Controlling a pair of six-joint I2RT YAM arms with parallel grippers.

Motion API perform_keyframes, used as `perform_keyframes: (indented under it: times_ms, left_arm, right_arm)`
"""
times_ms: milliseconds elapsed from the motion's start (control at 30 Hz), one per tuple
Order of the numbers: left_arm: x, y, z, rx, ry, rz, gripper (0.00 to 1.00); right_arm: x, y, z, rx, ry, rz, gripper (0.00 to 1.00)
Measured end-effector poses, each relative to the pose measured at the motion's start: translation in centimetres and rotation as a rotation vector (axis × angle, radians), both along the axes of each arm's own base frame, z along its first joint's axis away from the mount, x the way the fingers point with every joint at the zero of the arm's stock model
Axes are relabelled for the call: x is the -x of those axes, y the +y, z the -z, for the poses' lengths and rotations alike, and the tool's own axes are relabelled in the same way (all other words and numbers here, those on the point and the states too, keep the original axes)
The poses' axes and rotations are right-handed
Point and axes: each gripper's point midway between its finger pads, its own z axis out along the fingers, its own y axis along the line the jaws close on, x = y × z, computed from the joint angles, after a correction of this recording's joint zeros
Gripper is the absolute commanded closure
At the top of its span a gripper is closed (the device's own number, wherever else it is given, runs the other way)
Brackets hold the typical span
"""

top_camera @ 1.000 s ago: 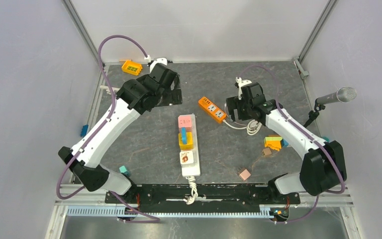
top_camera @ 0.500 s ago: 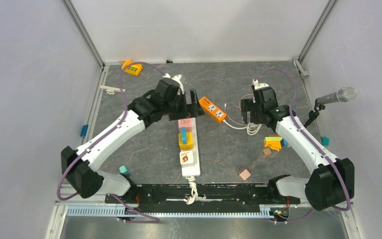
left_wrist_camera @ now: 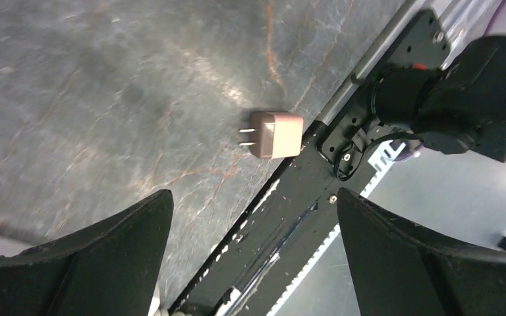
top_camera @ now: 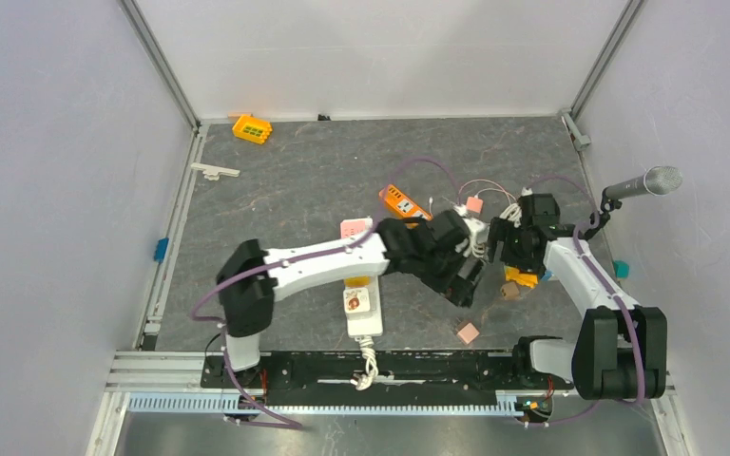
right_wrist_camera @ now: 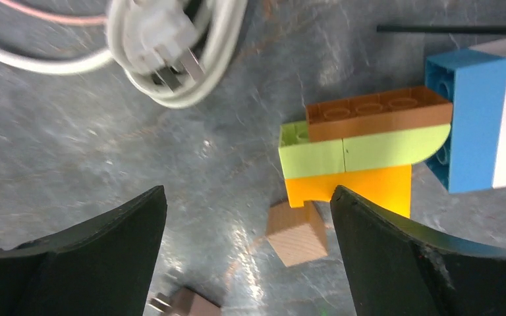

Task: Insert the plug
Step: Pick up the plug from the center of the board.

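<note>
The pink plug [top_camera: 468, 332] [left_wrist_camera: 276, 135] lies loose below and back of my left gripper's fingers. My left gripper needs to move down, back toward the base bar, and close around it.
The plug [top_camera: 468, 332] is a small pink block with two prongs, lying loose on the table near the front right. In the left wrist view the plug [left_wrist_camera: 276, 134] lies ahead of my fingers with its prongs pointing left. My left gripper [top_camera: 467, 281] hangs open a little behind it, nothing between its fingers [left_wrist_camera: 99, 253]. The white power strip [top_camera: 366, 323] lies at the centre front with several plugs in it. My right gripper [top_camera: 507, 249] is open above the table; the plug [right_wrist_camera: 186, 305] shows at the bottom edge of the right wrist view.
An orange power strip [top_camera: 404, 202] lies behind my left arm. A coiled white cable [right_wrist_camera: 171, 59], a stack of coloured bricks [right_wrist_camera: 369, 141] and a brown cube [right_wrist_camera: 296, 234] lie under my right gripper. The black base rail [left_wrist_camera: 316, 197] runs just past the plug.
My left arm has swung from the back left across the table to the right centre. My right arm has drawn back toward the right. Both grippers stayed open.
</note>
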Motion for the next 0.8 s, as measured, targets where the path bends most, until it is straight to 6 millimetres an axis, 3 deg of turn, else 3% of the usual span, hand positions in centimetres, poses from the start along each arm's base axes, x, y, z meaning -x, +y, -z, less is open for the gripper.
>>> perform_keyframes:
  times_ms: [133, 300, 600, 800]
  left_arm:
    - [2.6, -3.0, 2.6, -0.086, -0.054, 0.146, 0.00]
    - [4.1, -5.1, 5.3, -0.168, -0.121, 0.249, 0.03]
    - [4.5, -5.4, 10.2, -0.291, -0.134, 0.303, 0.09]
    - [5.3, -5.6, 11.9, -0.345, -0.149, 0.320, 0.17]
  right_arm:
    - [-1.0, -0.4, -0.5, -0.097, -0.040, 0.053, 0.02]
    - [-2.2, 0.6, -0.9, -0.174, -0.065, 0.037, 0.02]
    - [-2.4, 1.7, -1.2, -0.233, -0.072, 0.012, 0.02]
    - [-2.0, 1.9, -0.9, -0.244, -0.058, 0.008, 0.02]
